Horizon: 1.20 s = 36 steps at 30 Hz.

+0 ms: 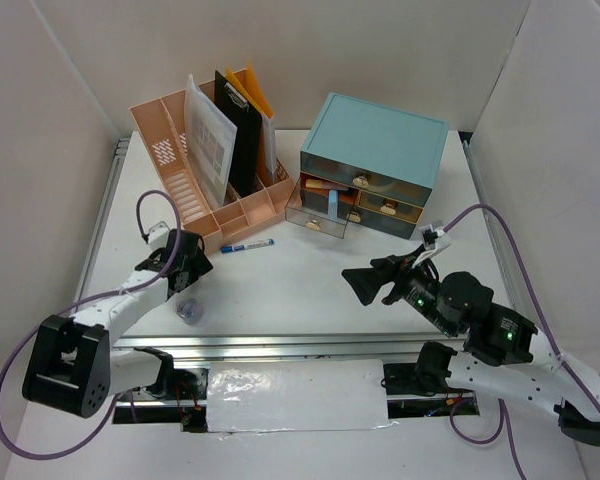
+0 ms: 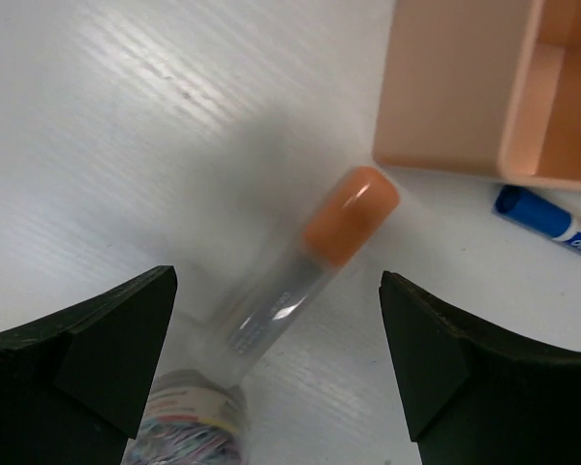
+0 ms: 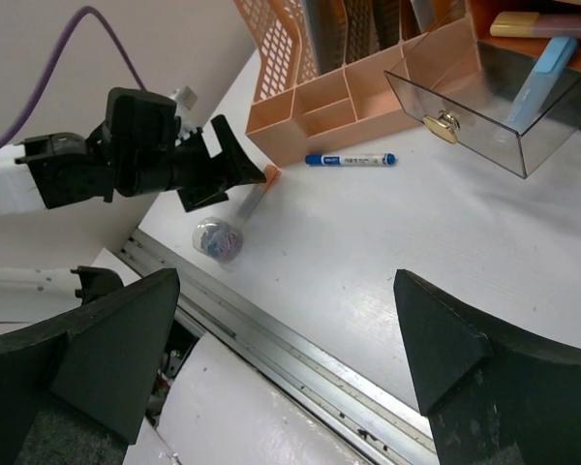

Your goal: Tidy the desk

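Next, my left gripper moves down toward the orange cap, fingers astride the pen, and closes there, as the tub sits at the pen's near end.
The white desk point(image 1: 300, 300) holds loose items at its left. A clear pen with an orange cap point(image 2: 315, 257) lies on it by the corner of the pink organizer point(image 2: 465, 87). My left gripper point(image 2: 276, 283) is open, low over this pen, with one finger on each side and not touching it. It also shows in the top view point(image 1: 192, 268) and the right wrist view point(image 3: 208, 165). A small clear tub of coloured clips point(image 1: 190, 310) sits at the pen's near end. My right gripper point(image 1: 360, 283) is open and empty above the desk's middle.
A blue marker point(image 1: 247, 245) lies in front of the pink organizer point(image 1: 210, 170), which holds folders and a clipboard. The teal drawer cabinet point(image 1: 375, 160) stands at the back right with one clear drawer point(image 3: 494, 107) pulled open. An aluminium rail point(image 3: 300, 349) runs along the near edge.
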Tool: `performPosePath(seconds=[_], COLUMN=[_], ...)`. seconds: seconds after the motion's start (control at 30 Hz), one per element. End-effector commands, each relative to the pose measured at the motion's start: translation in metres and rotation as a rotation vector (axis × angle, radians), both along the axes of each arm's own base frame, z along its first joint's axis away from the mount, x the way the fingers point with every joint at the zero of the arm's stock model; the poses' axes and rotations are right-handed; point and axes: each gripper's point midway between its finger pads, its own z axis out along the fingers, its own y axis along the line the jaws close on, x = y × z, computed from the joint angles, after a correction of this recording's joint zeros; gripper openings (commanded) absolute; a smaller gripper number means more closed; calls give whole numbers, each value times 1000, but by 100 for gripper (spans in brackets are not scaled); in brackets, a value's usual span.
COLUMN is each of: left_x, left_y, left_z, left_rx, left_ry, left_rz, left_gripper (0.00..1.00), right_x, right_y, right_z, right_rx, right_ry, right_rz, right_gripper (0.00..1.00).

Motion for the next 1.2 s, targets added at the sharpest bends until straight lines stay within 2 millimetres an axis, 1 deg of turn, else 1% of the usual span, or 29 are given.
performPosePath(seconds=[0.0,0.03,0.07,0.13,0.17,0.2,0.23,0.27,0.3,0.33,0.37,0.47,0.5,0.53,0.57,0.6,0.63,0.67,0.7,0.77,0.83,0.9,0.93,0.97,1.0,1.03,1.07,1.13,1.17], left_x=[41,44,40,38,35,33,31,31,30,29,30,30,31,33,34,36,37,40,41,45,45,43,42,38,38,36,35,35,39], left_y=[-17,-16,-15,-15,-15,-14,-11,-11,-10,-10,-13,-19,-22,-25,-27,-32,-36,-40,-49,-62,-75,-90,-96,-110,-114,-122,-139,-155,-171], left_z=[14,12,-2,-12,-22,-25,-25,-23,-22,-22,-18,-14,-13,-11,-7,-5,-2,5,10,27,45,61,74,86,102,112,133,163,190], left_rx=[-39,-35,-30,-39,-46,-45,-36,-37,-37,-39,-55,-81,-93,-104,-110,-135,-149,-169,-209,-253,-296,-297,-309,-317,-319,-335,-362,-409,-453], left_ry=[-122,-103,-46,5,41,55,70,63,59,53,35,16,10,4,-4,-8,-17,-40,-53,-107,-148,-179,-214,-227,-269,-293,-339,-421,-498], left_rz=[-89,-79,-69,-50,-33,-20,-10,-4,3,-1,-12,-44,-60,-70,-77,-100,-113,-132,-158,-197,-225,-254,-262,-296,-300,-312,-357,-388,-422], left_gripper=[100,99,99,100,99,99,88,83,71,63,62,53,47,38,33,21,17,15,11,4,0,0,0,0,0,0,0,0,0], right_x=[-2,-2,-2,-3,-3,-3,-4,-4,-4,-4,-4,-3,-3,-3,-3,-2,-2,-2,0,1,1,1,1,1,1,1,0,0,0], right_y=[-2,-5,-7,-8,-9,-9,-10,-11,-11,-12,-13,-15,-15,-14,-15,-13,-13,-13,-11,-10,-10,-10,-11,-12,-13,-15,-18,-22,-26], right_z=[20,21,22,23,23,23,23,23,25,25,26,29,30,31,33,33,33,36,34,35,35,37,38,39,38,42,42,45,46], right_rx=[49,56,60,73,73,73,69,68,66,62,65,70,71,72,72,67,63,63,53,43,38,39,41,40,35,41,37,41,41], right_ry=[-45,-49,-52,-57,-57,-57,-55,-56,-56,-55,-57,-63,-65,-66,-69,-68,-67,-72,-69,-67,-66,-68,-69,-69,-67,-70,-70,-75,-74], right_rz=[7,2,-3,-3,-4,-6,-4,-7,-9,-12,-15,-21,-21,-18,-21,-19,-19,-20,-21,-22,-21,-24,-27,-30,-33,-36,-42,-53,-63], right_gripper=[100,100,100,100,100,100,100,100,100,100,100,100,100,100,100,100,100,100,100,100,100,100,100,100,100,100,100,100,100])
